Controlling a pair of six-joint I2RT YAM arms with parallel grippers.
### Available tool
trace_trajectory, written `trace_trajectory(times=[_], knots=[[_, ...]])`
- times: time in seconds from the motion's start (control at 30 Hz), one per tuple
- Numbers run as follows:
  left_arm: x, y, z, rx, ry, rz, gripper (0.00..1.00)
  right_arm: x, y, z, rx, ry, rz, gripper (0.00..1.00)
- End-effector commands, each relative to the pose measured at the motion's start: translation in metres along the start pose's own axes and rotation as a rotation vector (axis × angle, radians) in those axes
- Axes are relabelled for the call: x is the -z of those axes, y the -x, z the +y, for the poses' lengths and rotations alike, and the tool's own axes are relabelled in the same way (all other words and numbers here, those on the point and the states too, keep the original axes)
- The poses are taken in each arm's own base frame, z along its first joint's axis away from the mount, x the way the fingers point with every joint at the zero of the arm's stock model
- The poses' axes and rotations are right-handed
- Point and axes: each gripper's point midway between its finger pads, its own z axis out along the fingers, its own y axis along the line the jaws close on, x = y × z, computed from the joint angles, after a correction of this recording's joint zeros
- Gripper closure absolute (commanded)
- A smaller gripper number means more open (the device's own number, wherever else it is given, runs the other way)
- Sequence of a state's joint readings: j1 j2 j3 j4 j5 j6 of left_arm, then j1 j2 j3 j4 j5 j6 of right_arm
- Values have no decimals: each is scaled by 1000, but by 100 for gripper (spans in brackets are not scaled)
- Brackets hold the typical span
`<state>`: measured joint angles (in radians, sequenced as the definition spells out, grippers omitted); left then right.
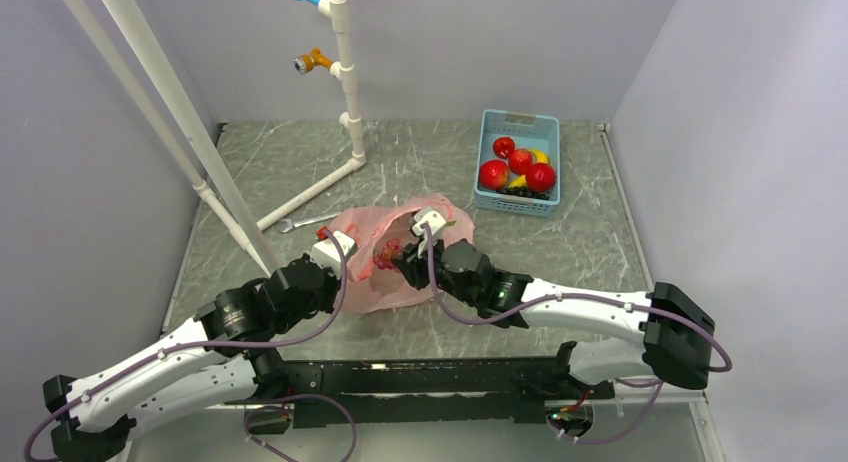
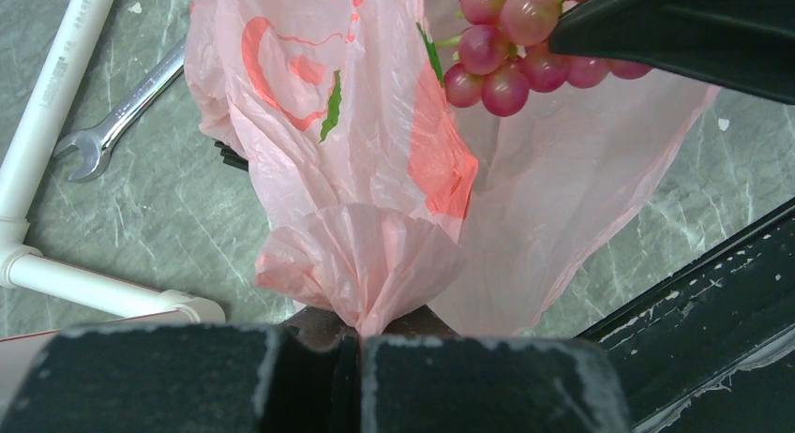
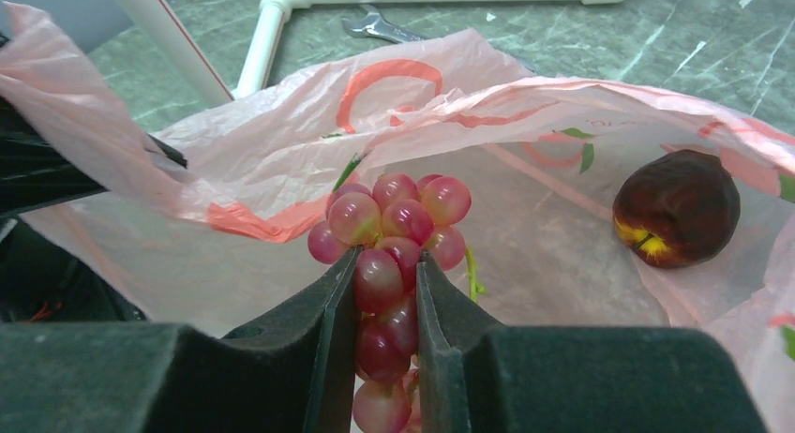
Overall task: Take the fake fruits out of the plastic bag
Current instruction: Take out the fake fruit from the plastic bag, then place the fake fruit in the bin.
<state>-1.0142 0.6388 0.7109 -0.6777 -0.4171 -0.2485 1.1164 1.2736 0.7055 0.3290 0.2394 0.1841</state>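
Observation:
The robot's right gripper will next move up, outward, then down into the blue basket's far end (image 1: pixel 493 134) to release the grapes, since there is open room beside the red fruits.
The pink plastic bag (image 1: pixel 400 250) lies at the middle of the table. My left gripper (image 2: pixel 359 344) is shut on a bunched edge of the bag (image 2: pixel 366 255) at its left side. My right gripper (image 3: pixel 384 264) is shut on the bunch of reddish grapes (image 3: pixel 394 217) at the bag's mouth. The grapes also show in the left wrist view (image 2: pixel 511 44) and the top view (image 1: pixel 388 250). A darker red-brown fruit (image 3: pixel 677 208) lies inside the bag, to the right of the grapes.
A blue basket (image 1: pixel 490 197) at the back right holds several red fruits (image 1: pixel 493 173), a yellow banana and black grapes. A spanner (image 1: pixel 300 222) lies left of the bag. A white pipe frame (image 1: pixel 345 82) stands at the back left.

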Motion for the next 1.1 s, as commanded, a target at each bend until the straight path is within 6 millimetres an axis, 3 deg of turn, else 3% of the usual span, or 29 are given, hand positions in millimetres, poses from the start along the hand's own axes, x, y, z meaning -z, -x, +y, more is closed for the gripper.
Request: trace_trajectory(times=[0.0,0.4,0.6,0.83,1.07], knots=[[3,11,2,12,11,-31,100,15,32,10,-21,52,-76,100],[3,10,2,9,15,-24,100,40,121,3,-34,0,-288,100],[3,9,2,10,14,-25,100,59,154,-24,27,-126,-364,100],[4,10,2,11,12,-33,100,85,160,-82,12,-341,-419,100],[5,11,2,10,11,-32,100,134,140,-173,-180,-688,-487,100]])
